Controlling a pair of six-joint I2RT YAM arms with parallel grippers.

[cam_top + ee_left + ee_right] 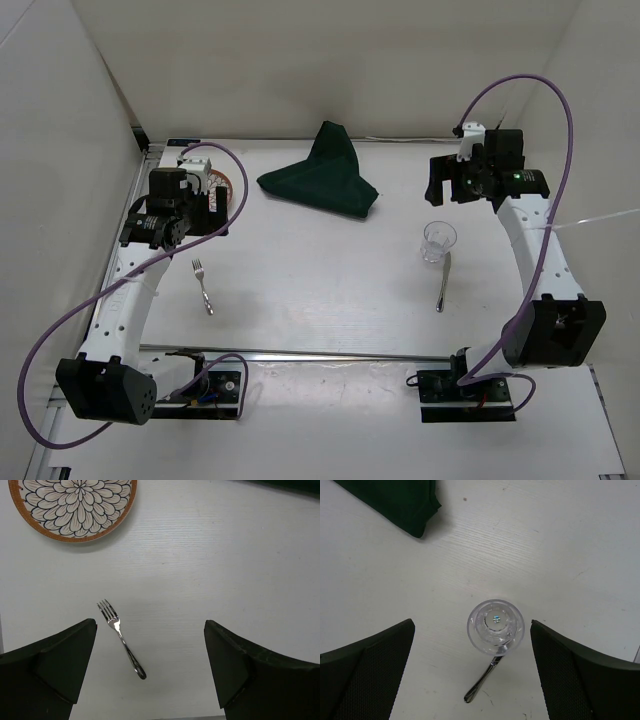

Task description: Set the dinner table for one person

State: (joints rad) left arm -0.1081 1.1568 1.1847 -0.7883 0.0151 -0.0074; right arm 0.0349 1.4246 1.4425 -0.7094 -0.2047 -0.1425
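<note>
My right gripper swings left in the top view next, turning and moving down to the cloth's corner nearest the glass.
The white dinner table (320,300) holds a silver fork (203,285) at the left and a clear glass (438,240) at the right. A silver utensil (443,283) lies just in front of the glass. A flower-patterned plate with an orange rim (75,505) sits at the back left, partly hidden in the top view by my left gripper (212,205). That gripper is open and empty, above the table, with the fork (121,637) below it. My right gripper (445,180) is open and empty, raised behind the glass (495,626).
A dark green cloth (322,175) lies bunched at the back middle; its corner shows in the right wrist view (395,502). White walls enclose the table on the left, back and right. A metal rail (330,354) runs along the near edge.
</note>
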